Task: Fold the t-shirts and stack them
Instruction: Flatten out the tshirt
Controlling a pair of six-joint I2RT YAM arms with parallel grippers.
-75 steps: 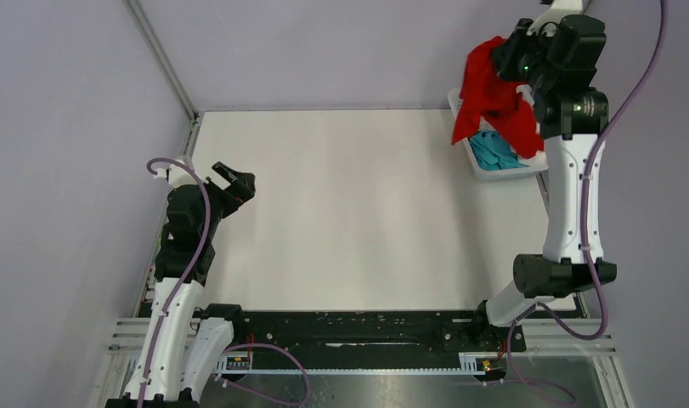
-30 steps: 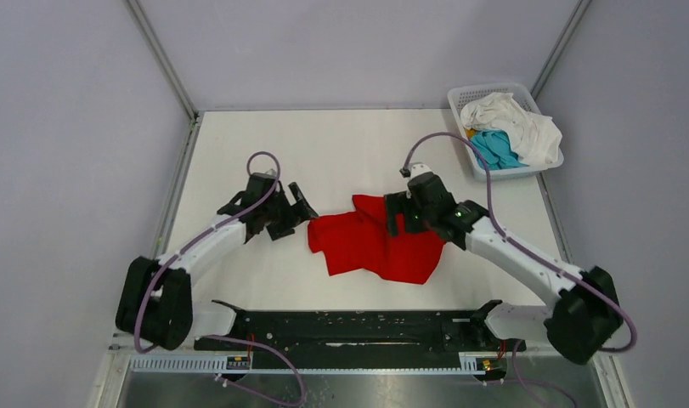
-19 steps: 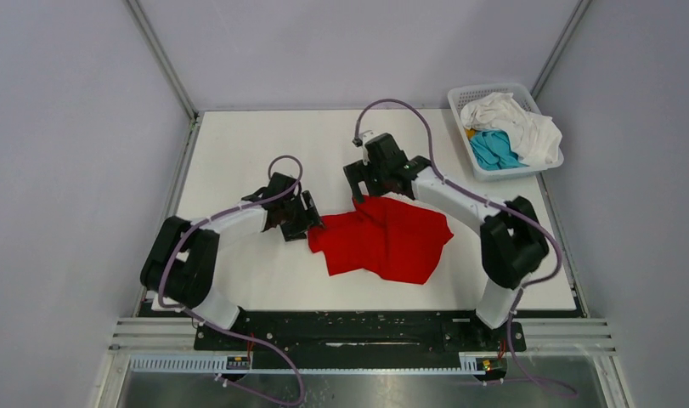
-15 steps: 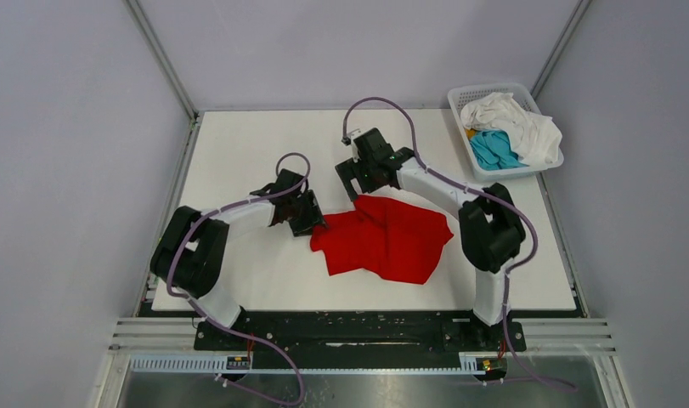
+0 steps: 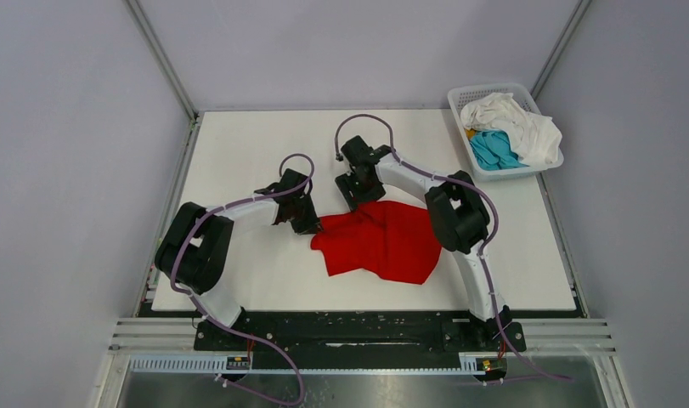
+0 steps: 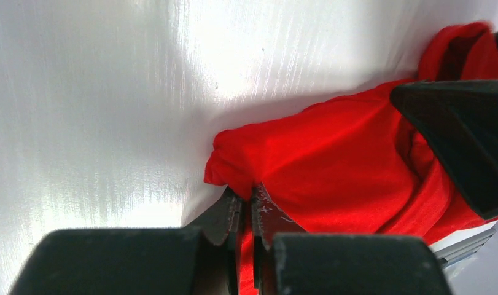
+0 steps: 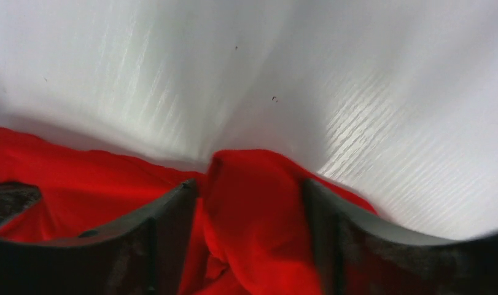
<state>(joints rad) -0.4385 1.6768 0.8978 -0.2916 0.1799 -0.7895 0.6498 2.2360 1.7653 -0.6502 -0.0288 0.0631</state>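
I need to lift the pinch of red cloth (image 6: pixel 295 166) in my left gripper next, carry it outward and let go of it high above the tabletop, as the shirt lies crumpled.
A crumpled red t-shirt (image 5: pixel 383 242) lies in the middle of the white table (image 5: pixel 264 144). My left gripper (image 5: pixel 311 224) is at its left edge, shut on a pinch of the red cloth (image 6: pixel 295 166), which shows between the jaws. At the shirt's far edge is my right gripper (image 5: pixel 356 192), jaws apart, straddling a raised fold of the red t-shirt (image 7: pixel 252 203). White (image 5: pixel 511 119) and teal-blue (image 5: pixel 494 150) t-shirts are heaped in the basket.
A white lattice basket (image 5: pixel 461 95) stands at the back right corner of the table. Grey walls close in the left, back and right sides. A black rail (image 5: pixel 349 327) runs along the near edge.
The right arm brought the red t-shirt from above the basket down onto the table and let go, then moved to its far edge. The left gripper reached the left edge and shut on it.
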